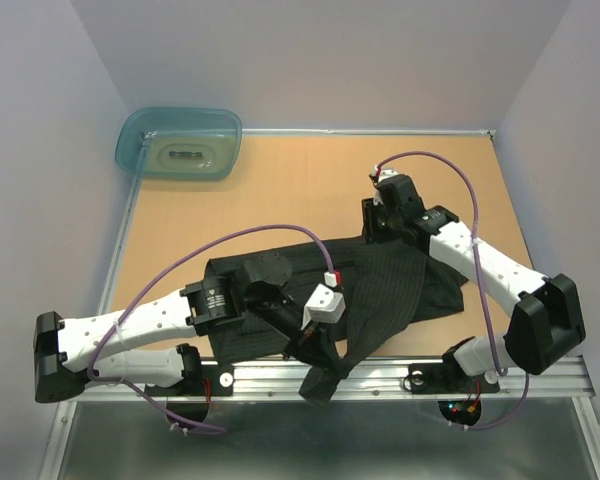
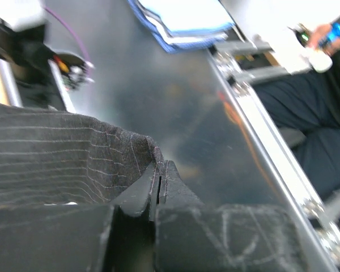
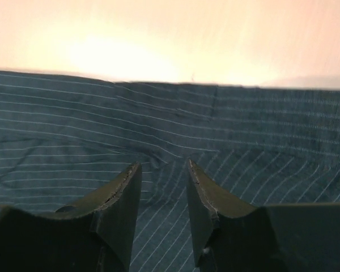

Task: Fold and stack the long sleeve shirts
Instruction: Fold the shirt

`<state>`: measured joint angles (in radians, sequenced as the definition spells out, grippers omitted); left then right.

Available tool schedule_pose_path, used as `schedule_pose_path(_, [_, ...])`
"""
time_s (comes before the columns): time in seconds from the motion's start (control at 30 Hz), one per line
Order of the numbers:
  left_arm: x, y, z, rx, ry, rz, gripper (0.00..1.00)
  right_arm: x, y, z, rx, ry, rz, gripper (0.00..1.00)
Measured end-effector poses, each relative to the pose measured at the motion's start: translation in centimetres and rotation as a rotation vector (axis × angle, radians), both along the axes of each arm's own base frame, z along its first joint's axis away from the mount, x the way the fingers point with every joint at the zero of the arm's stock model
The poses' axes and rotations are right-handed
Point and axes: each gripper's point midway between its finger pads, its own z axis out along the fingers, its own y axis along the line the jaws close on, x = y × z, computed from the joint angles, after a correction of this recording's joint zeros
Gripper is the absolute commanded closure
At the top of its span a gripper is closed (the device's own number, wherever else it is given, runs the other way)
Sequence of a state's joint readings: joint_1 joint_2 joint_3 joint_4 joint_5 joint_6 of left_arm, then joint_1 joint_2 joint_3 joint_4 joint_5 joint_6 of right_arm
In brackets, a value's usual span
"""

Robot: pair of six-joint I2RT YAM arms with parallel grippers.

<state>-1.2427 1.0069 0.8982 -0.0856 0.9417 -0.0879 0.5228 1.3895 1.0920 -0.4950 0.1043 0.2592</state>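
Next, my left gripper carries the fold of the shirt, hanging past the table's front bar, outward onto the shirt's far corner nearest the tub and releases it.
A black pinstriped long sleeve shirt [image 1: 380,285] lies spread across the near middle of the tan table [image 1: 300,190], and one part hangs over the front rail. My left gripper [image 1: 307,345] is at the shirt's front edge, shut on a fold of the cloth. The left wrist view shows the fingertips [image 2: 169,173] pressed together on a hem of the shirt [image 2: 56,153]. My right gripper [image 1: 375,228] is at the shirt's far edge. It [image 3: 163,170] stands only partly open, tips well above the striped cloth [image 3: 226,119], with a wrinkle below them.
A translucent teal tub [image 1: 180,143] sits at the table's back left corner. A metal rail [image 1: 400,370] runs along the front edge. Beyond it, the left wrist view shows a stack of folded blue and white cloth [image 2: 181,22] and a seated person's legs [image 2: 311,107].
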Motion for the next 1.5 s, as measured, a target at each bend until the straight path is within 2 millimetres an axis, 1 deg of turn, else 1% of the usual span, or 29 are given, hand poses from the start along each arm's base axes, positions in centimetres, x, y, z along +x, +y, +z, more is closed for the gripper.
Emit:
schedule_pose_path(0.1, [0.9,-0.9,0.5,-0.029,-0.017,0.059,1.0,-0.5,-1.3,-3.6,-0.044,0.084,-0.051,0.57])
schedule_pose_path(0.17, [1.9,-1.7,0.5,-0.026,-0.018,0.126,1.0,-1.0,-2.3,-5.4,-0.07,0.134,-0.083,0.57])
schedule_pose_path(0.23, [3.3,-2.4,0.2,-0.005,-0.018,0.221,1.0,-1.3,-3.2,-6.5,-0.085,0.165,-0.119,0.57])
schedule_pose_path(0.27, [4.1,-2.7,-0.1,0.01,-0.017,0.27,1.0,-1.4,-3.4,-6.6,-0.087,0.171,-0.132,0.57])
schedule_pose_path(0.33, [6.1,-3.2,-0.8,0.05,-0.007,0.383,1.0,-1.2,-3.7,-6.3,-0.078,0.162,-0.155,0.56])
schedule_pose_path(0.37, [7.5,-3.1,-1.3,0.077,0.004,0.451,1.0,-1.2,-3.8,-6.0,-0.073,0.155,-0.161,0.56])
schedule_pose_path(0.4, [9.5,-2.9,-1.8,0.108,0.024,0.538,1.0,-1.2,-3.8,-5.6,-0.066,0.143,-0.17,0.56])
schedule_pose_path(0.43, [10.9,-2.7,-2.0,0.126,0.04,0.598,1.0,-1.2,-3.9,-5.2,-0.06,0.13,-0.178,0.55])
schedule_pose_path(0.5, [14.9,-1.6,-2.6,0.163,0.082,0.756,1.0,-1.2,-4.3,-3.9,-0.045,0.089,-0.197,0.55])
schedule_pose_path(0.53, [16.1,-1.2,-2.8,0.175,0.098,0.804,1.0,-1.1,-4.4,-3.4,-0.039,0.074,-0.204,0.54])
schedule_pose_path(0.57, [18.0,-0.3,-3.4,0.202,0.119,0.889,1.0,-1.1,-4.4,-2.7,-0.029,0.055,-0.21,0.53])
schedule_pose_path(0.63, [19.6,0.7,-4.5,0.256,0.153,0.965,1.0,-1.2,-4.6,-1.8,-0.014,0.03,-0.222,0.53])
schedule_pose_path(0.7, [20.6,1.7,-6.3,0.341,0.2,1.029,1.0,-1.3,-4.8,-1.5,-0.007,0.016,-0.233,0.52])
schedule_pose_path(0.77, [21.4,2.5,-7.9,0.412,0.238,1.076,1.0,-1.6,-5.1,-1.7,-0.007,0.019,-0.242,0.52])
schedule_pose_path(0.87, [22.7,4.6,-10.1,0.522,0.308,1.161,1.0,-2.2,-5.3,-2.2,-0.009,0.031,-0.249,0.52])
schedule_pose_path(0.9, [23.1,5.4,-10.5,0.546,0.33,1.193,1.0,-2.5,-5.4,-2.4,-0.011,0.036,-0.251,0.52])
schedule_pose_path(1.0, [24.6,7.4,-10.8,0.562,0.373,1.276,1.0,-2.9,-5.6,-2.4,-0.007,0.036,-0.252,0.52])
schedule_pose_path(1.03, [24.9,7.9,-10.9,0.565,0.383,1.297,1.0,-3.0,-5.6,-2.2,-0.004,0.033,-0.252,0.52])
schedule_pose_path(1.07, [25.5,9.0,-11.3,0.576,0.402,1.338,1.0,-3.0,-5.6,-2.0,0.0,0.028,-0.251,0.52])
schedule_pose_path(1.1, [25.7,9.5,-11.5,0.581,0.41,1.354,1.0,-3.0,-5.6,-1.8,0.004,0.024,-0.249,0.52])
schedule_pose_path(1.17, [26.7,11.3,-12.3,0.599,0.441,1.42,1.0,-3.1,-5.5,-1.3,0.017,0.014,-0.237,0.52])
schedule_pose_path(1.23, [27.1,12.8,-13.4,0.632,0.47,1.467,1.0,-3.3,-5.1,-1.1,0.027,0.014,-0.206,0.52])
schedule_pose_path(1.33, [27.4,14.3,-14.4,0.67,0.504,1.516,1.0,-3.6,-4.6,-1.0,0.039,0.019,-0.166,0.52])
schedule_pose_path(1.5, [28.0,16.0,-15.5,0.707,0.54,1.572,1.0,-4.2,-3.8,-1.3,0.053,0.044,-0.1,0.52])
